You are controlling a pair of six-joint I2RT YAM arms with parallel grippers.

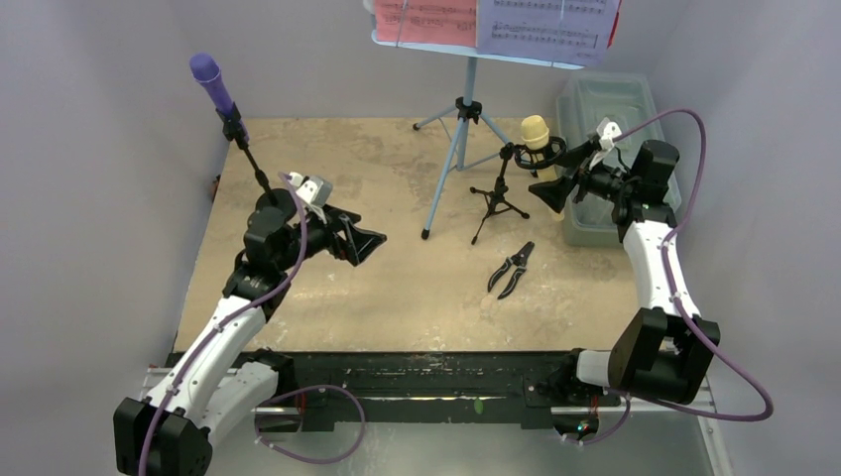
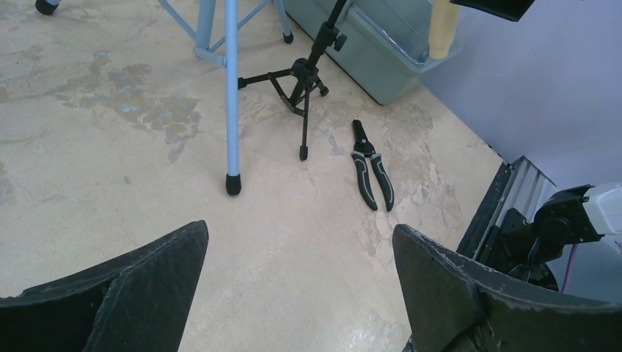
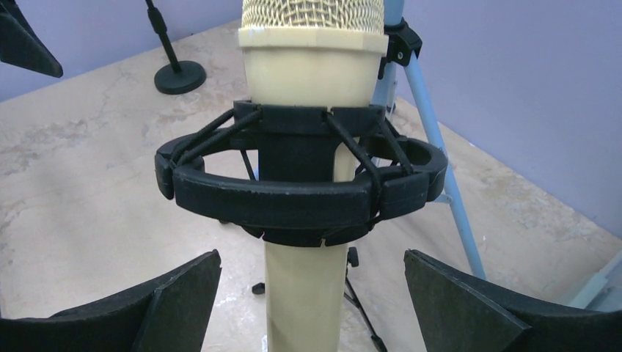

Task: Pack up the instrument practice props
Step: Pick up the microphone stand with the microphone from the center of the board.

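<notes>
My left gripper should move outward and to the right in the top view and close around the upper pole of the mic tripod, because the tripod's mount is holding the cream microphone.
The cream microphone (image 1: 536, 132) (image 3: 312, 66) stands upright in a black shock mount (image 3: 293, 194) on the black mic tripod (image 1: 496, 203) (image 2: 301, 84). My right gripper (image 1: 555, 183) (image 3: 312, 293) is open, one finger on each side of the microphone's body below the mount, with gaps on both sides. The purple microphone (image 1: 205, 71) sits tilted on the round-base pole (image 1: 248, 159) (image 3: 180, 76) at the back left. The light-blue music desk (image 1: 476, 45) holds a red page (image 1: 426, 18) and a purple page (image 1: 545, 25). My left gripper (image 1: 362, 241) (image 2: 301, 264) hangs open and empty over bare table.
Black pliers (image 1: 512, 269) (image 2: 372, 174) lie in front of the mic tripod. A translucent grey-green box (image 1: 610, 149) (image 2: 367, 59) stands at the right wall behind my right gripper. The music desk's blue leg (image 2: 232, 95) reaches down mid-table. Walls close in on three sides.
</notes>
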